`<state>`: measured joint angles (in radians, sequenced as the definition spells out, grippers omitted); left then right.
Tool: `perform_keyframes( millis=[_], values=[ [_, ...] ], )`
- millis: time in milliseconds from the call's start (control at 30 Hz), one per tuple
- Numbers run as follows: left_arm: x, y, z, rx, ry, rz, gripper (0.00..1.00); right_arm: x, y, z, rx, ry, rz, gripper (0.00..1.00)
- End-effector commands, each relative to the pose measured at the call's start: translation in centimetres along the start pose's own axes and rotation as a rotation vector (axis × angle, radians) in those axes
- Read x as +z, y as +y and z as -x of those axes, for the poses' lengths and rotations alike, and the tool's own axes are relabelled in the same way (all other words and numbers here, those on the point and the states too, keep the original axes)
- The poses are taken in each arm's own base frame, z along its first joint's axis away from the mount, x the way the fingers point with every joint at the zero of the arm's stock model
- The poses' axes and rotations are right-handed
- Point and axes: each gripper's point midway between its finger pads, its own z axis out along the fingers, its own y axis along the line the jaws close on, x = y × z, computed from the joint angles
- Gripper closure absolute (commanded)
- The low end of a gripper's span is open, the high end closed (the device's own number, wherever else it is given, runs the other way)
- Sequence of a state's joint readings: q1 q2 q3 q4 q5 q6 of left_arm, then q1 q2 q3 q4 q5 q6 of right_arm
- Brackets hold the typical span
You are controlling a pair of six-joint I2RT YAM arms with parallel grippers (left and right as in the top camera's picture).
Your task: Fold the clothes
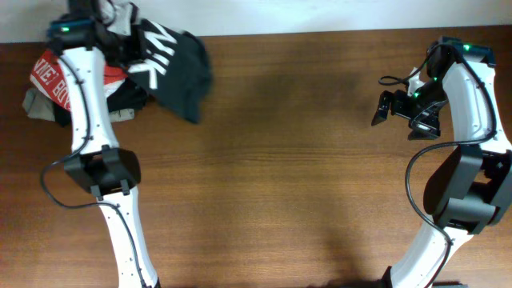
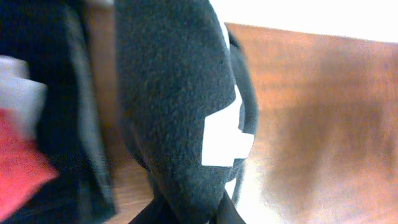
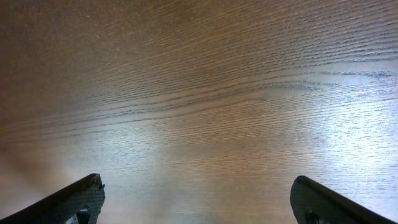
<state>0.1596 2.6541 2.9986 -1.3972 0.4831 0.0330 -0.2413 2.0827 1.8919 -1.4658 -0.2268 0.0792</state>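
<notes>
I should next move my left gripper to the left in the overhead view, across the pile, and let go of the T-shirt (image 1: 176, 68) there, because its cloth is hanging over bare wood.
The dark navy-teal T-shirt (image 1: 176, 68) with big white lettering hangs bunched at the table's far left, being carried onto a pile of clothes. My left gripper (image 1: 118, 42) is shut on its upper part. In the left wrist view the dark fabric (image 2: 180, 106) with a white print patch fills the middle and runs down between the fingers (image 2: 208, 214). My right gripper (image 1: 386, 108) is open and empty over bare wood at the far right. Its two fingertips (image 3: 196, 199) stand wide apart above the tabletop.
A pile of other clothes lies at the far left corner: a red shirt with white letters (image 1: 50, 78), a black garment (image 1: 128, 96) and grey cloth (image 1: 36, 104). The red shirt also shows in the left wrist view (image 2: 18, 162). The wooden table (image 1: 288, 176) spreads between the arms.
</notes>
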Motion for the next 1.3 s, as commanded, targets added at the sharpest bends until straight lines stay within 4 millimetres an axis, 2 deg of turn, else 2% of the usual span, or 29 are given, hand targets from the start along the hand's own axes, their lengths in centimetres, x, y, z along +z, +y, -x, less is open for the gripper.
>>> perform_keyframes(
  millis=[0,133,333,533,667,733,833,933,967,1033,1133,1200,1267],
  values=[
    [-4.5,2.0,3.1,-0.013,-0.152,0.056,0.99,0.4,0.3,-0.3,0.001,0.019,0.007,0.01],
    [-7.9,4.3,5.0,-0.052,-0.254,0.090,0.99,0.4,0.3,-0.3,0.001,0.021,0.007,0.01],
    [-11.6,7.7,6.2,-0.109,-0.346,0.135,0.99,0.4,0.3,-0.5,0.003,0.027,0.006,0.01],
    [-14.3,11.4,7.3,-0.117,-0.436,0.207,0.99,0.4,0.2,-0.6,0.004,0.033,0.005,0.01],
    [-15.9,13.9,8.8,-0.110,-0.515,0.351,0.99,0.4,0.2,-0.8,0.006,0.040,0.005,0.01],
    [-15.8,14.7,8.9,-0.117,-0.519,0.385,0.97,0.4,0.2,-1.1,0.009,0.052,0.004,0.01],
    [-14.3,15.7,8.6,-0.129,-0.495,0.384,0.94,0.4,0.2,-1.3,0.011,0.061,0.003,0.02],
    [-12.5,18.4,7.4,-0.170,-0.450,0.460,0.95,0.4,0.2,-1.7,0.015,0.078,0.002,0.01],
    [-12.1,19.9,6.9,-0.190,-0.434,0.512,0.95,0.3,0.1,-2.1,0.018,0.091,0.000,0.01],
    [-11.1,22.3,5.9,-0.219,-0.411,0.588,0.85,0.3,0.1,-2.5,0.022,0.108,-0.001,0.01],
    [-10.0,23.9,5.2,-0.233,-0.401,0.601,0.02,0.3,0.1,-2.5,0.023,0.109,-0.001,0.01],
    [-10.0,23.9,5.3,-0.240,-0.406,0.599,0.01,0.3,0.1,-2.5,0.023,0.110,-0.001,0.01],
    [-11.1,23.1,5.9,-0.259,-0.438,0.584,0.01,0.3,0.1,-2.4,0.022,0.106,-0.001,0.01]
  ],
)
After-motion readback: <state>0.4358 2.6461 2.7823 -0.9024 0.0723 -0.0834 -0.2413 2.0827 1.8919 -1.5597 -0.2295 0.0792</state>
